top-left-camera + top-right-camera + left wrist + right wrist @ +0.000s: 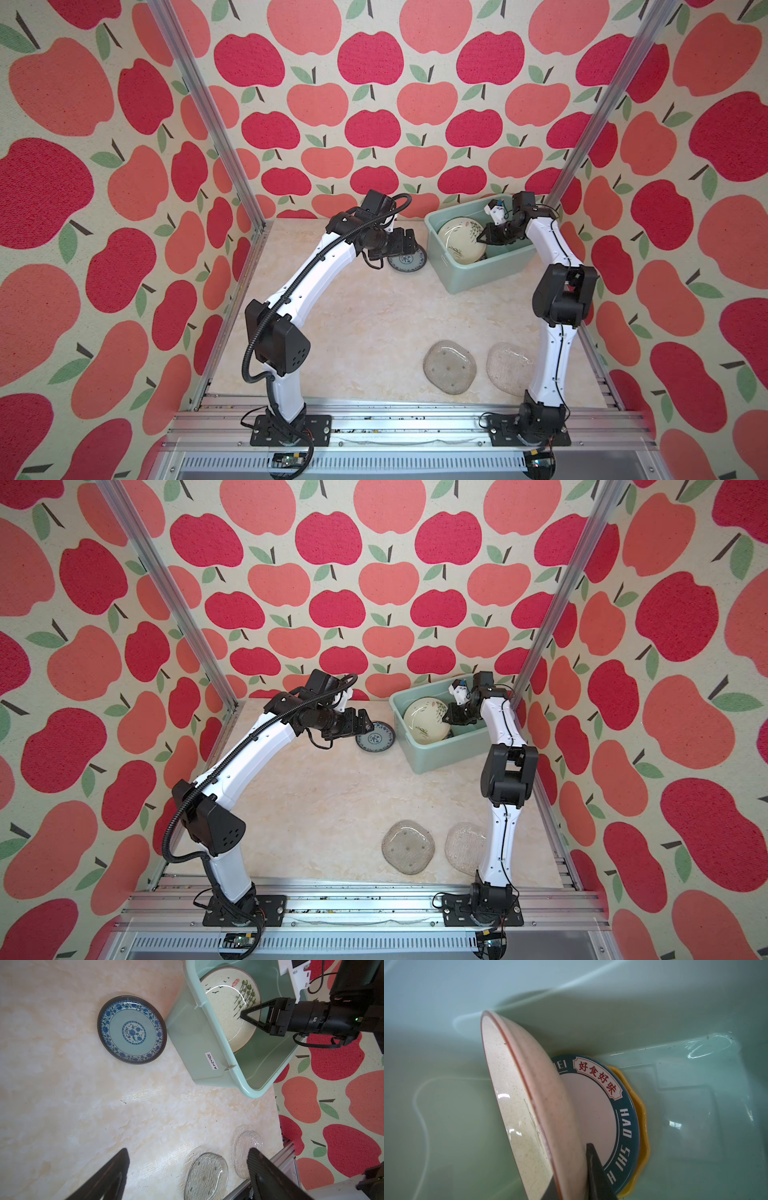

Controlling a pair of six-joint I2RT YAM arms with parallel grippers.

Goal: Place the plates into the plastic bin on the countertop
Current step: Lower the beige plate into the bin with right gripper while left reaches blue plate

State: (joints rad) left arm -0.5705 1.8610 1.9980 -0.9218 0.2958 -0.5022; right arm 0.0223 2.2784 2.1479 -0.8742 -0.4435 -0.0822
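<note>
The cream plate still hangs tilted above the lettered white plate (595, 1106). My right gripper should go deeper into the bin next and release the cream plate's rim there.
My right gripper (482, 237) (569, 1167) reaches into the mint-green plastic bin (478, 276) (193, 1043). It is shut on the rim of a cream plate (459, 241) (517, 1105), which stands tilted on edge. Under that plate lie a white plate with a dark lettered rim (591, 1105) and a yellow scalloped plate (641, 1126). My left gripper (406, 243) (188, 1150) hangs open and empty over the countertop (353, 324), beside a blue patterned plate (409, 262) (132, 1029) that lies left of the bin. Two clear glass plates (449, 365) (509, 365) rest near the front.
Aluminium rails (395, 415) edge the countertop at the front and sides. Apple-patterned walls (374, 124) close in the back and both sides. My right arm's lower link (548, 365) stands over the edge of the right-hand glass plate. The bin sits in the back right corner.
</note>
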